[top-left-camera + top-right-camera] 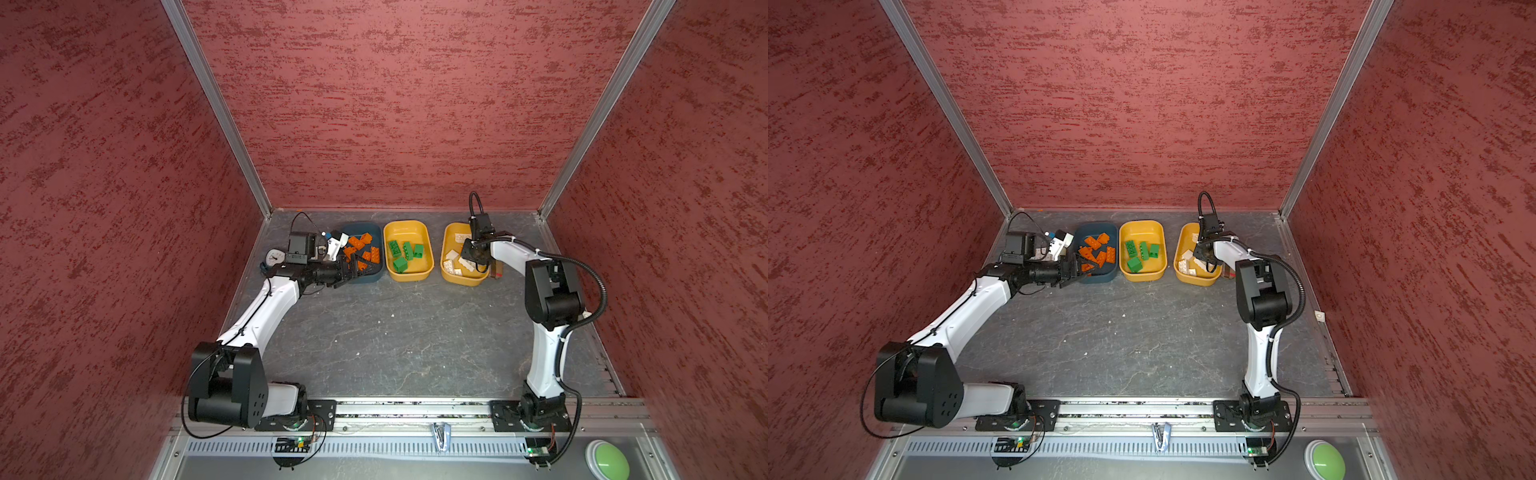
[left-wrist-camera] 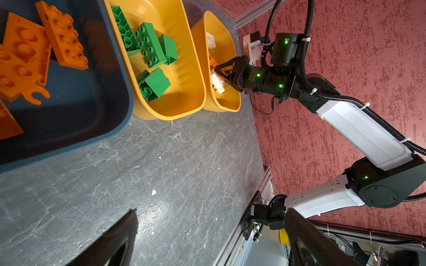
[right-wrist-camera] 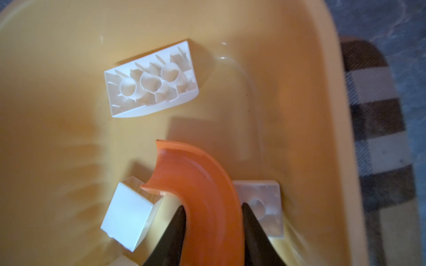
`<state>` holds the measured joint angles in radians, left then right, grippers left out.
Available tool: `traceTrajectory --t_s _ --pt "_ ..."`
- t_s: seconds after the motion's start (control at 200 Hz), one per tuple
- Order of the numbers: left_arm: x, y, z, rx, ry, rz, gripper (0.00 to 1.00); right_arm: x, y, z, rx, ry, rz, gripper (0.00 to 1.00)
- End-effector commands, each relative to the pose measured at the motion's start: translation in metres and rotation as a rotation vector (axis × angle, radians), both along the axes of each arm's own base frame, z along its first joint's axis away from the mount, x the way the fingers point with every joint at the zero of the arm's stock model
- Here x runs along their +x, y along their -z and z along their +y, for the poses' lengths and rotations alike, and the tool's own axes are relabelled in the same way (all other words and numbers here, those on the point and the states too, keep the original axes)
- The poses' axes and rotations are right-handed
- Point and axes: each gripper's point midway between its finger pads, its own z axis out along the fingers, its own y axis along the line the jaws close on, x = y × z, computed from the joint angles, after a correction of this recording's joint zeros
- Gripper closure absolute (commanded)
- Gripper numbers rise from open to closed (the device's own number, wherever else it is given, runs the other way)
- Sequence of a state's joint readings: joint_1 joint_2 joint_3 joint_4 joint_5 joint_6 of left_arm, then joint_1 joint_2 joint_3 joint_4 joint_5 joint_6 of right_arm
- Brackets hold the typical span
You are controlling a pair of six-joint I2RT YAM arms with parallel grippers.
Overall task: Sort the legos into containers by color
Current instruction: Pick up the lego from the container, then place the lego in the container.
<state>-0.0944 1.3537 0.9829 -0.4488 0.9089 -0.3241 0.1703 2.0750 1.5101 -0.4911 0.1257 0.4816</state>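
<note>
Orange legos lie in the teal tub, so next my right gripper should rise, carry the arc past the green legos and release it over that tub's near end.
Three containers stand in a row at the back. The dark teal tub holds orange legos. Green legos lie in the middle yellow tub. The right yellow tub holds white legos. My right gripper reaches down into that tub, shut on the orange curved arc, between a white cube and a white plate. My left gripper is open and empty at the teal tub's near left corner.
A small round-faced clock sits left of the teal tub, behind my left wrist. A brown and cream checkered object lies just right of the right tub. Red walls close in three sides. A green button sits front right.
</note>
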Motion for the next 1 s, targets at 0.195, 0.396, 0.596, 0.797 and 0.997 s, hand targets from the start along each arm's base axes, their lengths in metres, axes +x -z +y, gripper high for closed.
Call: traceTrajectory --t_s 0.195,0.396,0.596,0.797,0.997 --pt "0.000 -0.013 0.005 -0.001 0.003 -0.046 0.01 -0.010 -0.083 0.031 0.004 -0.120 -0.170 0.72" --pt "0.002 -0.017 0.024 0.012 -0.047 -0.051 0.01 -0.043 -0.111 0.120 0.120 -0.335 -0.243 0.73" --pt "0.006 -0.017 0.044 0.045 -0.116 -0.044 0.01 -0.074 -0.124 0.239 0.228 -0.599 -0.303 0.73" --pt "0.007 -0.012 0.062 0.065 -0.193 -0.038 0.00 -0.078 -0.110 0.319 0.315 -0.737 -0.316 0.73" --pt "0.007 -0.009 0.069 0.073 -0.224 -0.038 0.01 -0.058 -0.089 0.356 0.319 -0.773 -0.310 0.62"
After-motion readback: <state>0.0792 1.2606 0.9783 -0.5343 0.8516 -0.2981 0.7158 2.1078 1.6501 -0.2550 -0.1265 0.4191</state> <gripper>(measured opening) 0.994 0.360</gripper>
